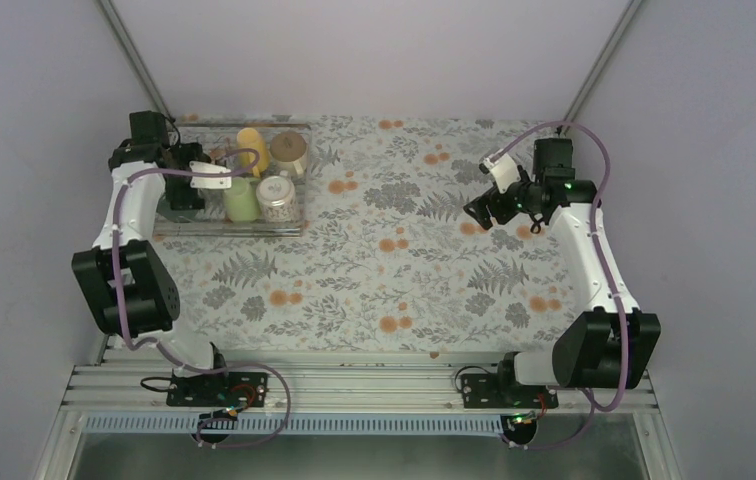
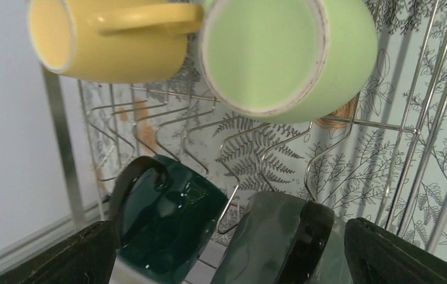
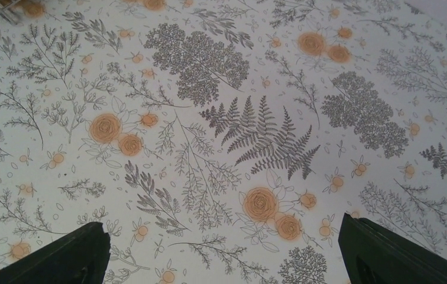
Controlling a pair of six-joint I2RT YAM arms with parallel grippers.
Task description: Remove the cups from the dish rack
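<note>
I need to lower my left gripper toward the right in the wrist view and close on the shape, since the grey-green shape's dark band (image 2: 308,239) lies off-center between my fingers.
The dish rack (image 1: 239,230) stands at the table's far left. A yellow cup (image 1: 251,146), a cream cup (image 1: 289,152), a pale green cup (image 1: 241,199) and a patterned white cup (image 1: 277,198) are in it. My left gripper (image 1: 189,198) reaches down into the rack's left end. In the left wrist view the left gripper (image 2: 233,263) is open. A dark green cup (image 2: 171,222) with its handle up and a grey-green shape (image 2: 274,236) with a dark band lie between its fingers (image 2: 61,257). The yellow cup (image 2: 109,44) and pale green cup (image 2: 280,53) lie beyond. My right gripper (image 1: 479,212) (image 3: 221,260) hangs open over bare cloth.
The rack's thin wire bars (image 2: 410,127) and silvery frame post (image 2: 61,139) surround the left gripper. A grey wall runs close along the rack's left side. A floral tablecloth (image 1: 384,270) covers the table between the rack and the right arm.
</note>
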